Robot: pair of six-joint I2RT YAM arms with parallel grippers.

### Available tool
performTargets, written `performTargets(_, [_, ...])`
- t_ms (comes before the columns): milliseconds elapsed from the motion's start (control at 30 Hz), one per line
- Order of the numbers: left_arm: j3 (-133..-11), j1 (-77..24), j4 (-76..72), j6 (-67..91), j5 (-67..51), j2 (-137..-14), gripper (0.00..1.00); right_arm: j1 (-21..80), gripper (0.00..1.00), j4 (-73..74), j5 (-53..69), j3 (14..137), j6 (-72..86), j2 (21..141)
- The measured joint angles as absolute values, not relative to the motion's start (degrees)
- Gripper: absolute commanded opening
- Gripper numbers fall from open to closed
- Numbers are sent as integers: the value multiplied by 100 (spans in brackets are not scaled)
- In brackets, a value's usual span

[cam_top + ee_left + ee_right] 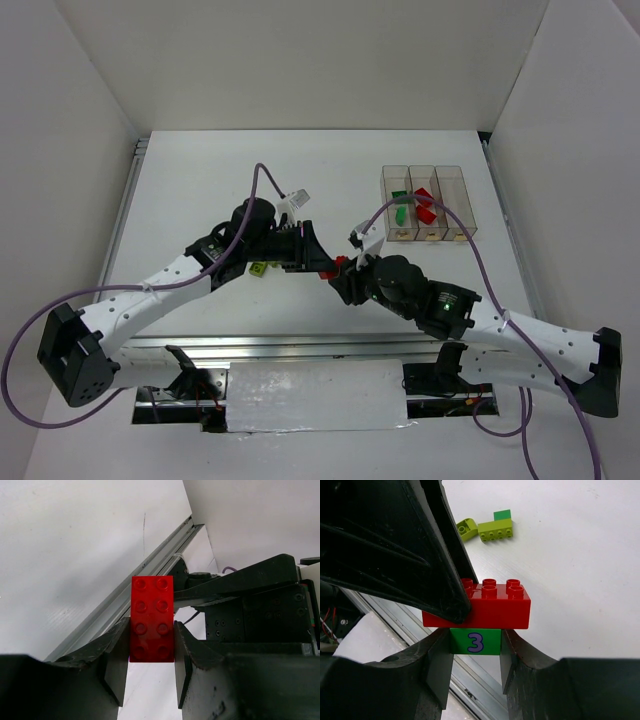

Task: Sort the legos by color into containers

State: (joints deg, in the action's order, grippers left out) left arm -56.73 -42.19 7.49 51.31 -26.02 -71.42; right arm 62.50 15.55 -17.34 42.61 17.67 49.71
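My right gripper holds a green brick on the red one. Next, it needs to pull its brick off the red one, move outward over the container with green bricks and let it go there.
My two grippers meet above the table's middle, holding a two-brick stack between them. My left gripper (152, 642) is shut on the red brick (152, 610). My right gripper (476, 647) is shut on the dark green brick (475, 641) marked "3", which is stuck under the red brick (500, 611). In the top view the red brick (340, 263) shows between the left gripper (322, 265) and the right gripper (347, 282). The three clear containers (462, 200) stand at the back right. The left one holds green bricks (400, 196); the middle one holds red bricks (426, 203).
A yellow-green brick (495, 529) with a dark green piece on it and a second yellow-green piece (466, 528) lie on the table beyond the grippers; they also show in the top view (258, 268) under the left arm. A metal rail (300, 345) runs along the near edge.
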Motion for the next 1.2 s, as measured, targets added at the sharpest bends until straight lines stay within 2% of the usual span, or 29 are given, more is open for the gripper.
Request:
performTargets(167, [-5717,-4241,843,5081,-2440,-7107,0,6250,0,1428,-1756,4200,1721,4978])
performTargets(333, [-5946,-4191,1562,4768,-1946,-6761,0,6248,0,526,-1520,3800,1660,4945])
performTargets(600, [-6648,-3310,2012,4322,-1525,-5756,0,5848,0,556,-1492,3374,1758,4917])
performTargets(667, [-6676,-3144,2152,4187,-1446,-5625,0,5400,0,655,-1568,3435,2018,5002])
performTargets(767, [-6681,-3013,2550,3900,-1055,-5516,0,3981,0,1168,-1758,3883,2648,5590])
performTargets(900, [-6672,-2993,3116,3454,-513,-5404,0,2237,1,1743,-1977,4853,3312,6976])
performTargets(1133, [-6246,-2991,3472,2956,123,-4613,0,1225,4,2276,-2008,6320,3575,8949])
performTargets(1200, [-6110,-2991,3498,2816,189,-4429,0,1122,10,2377,-1973,6711,3573,9338])
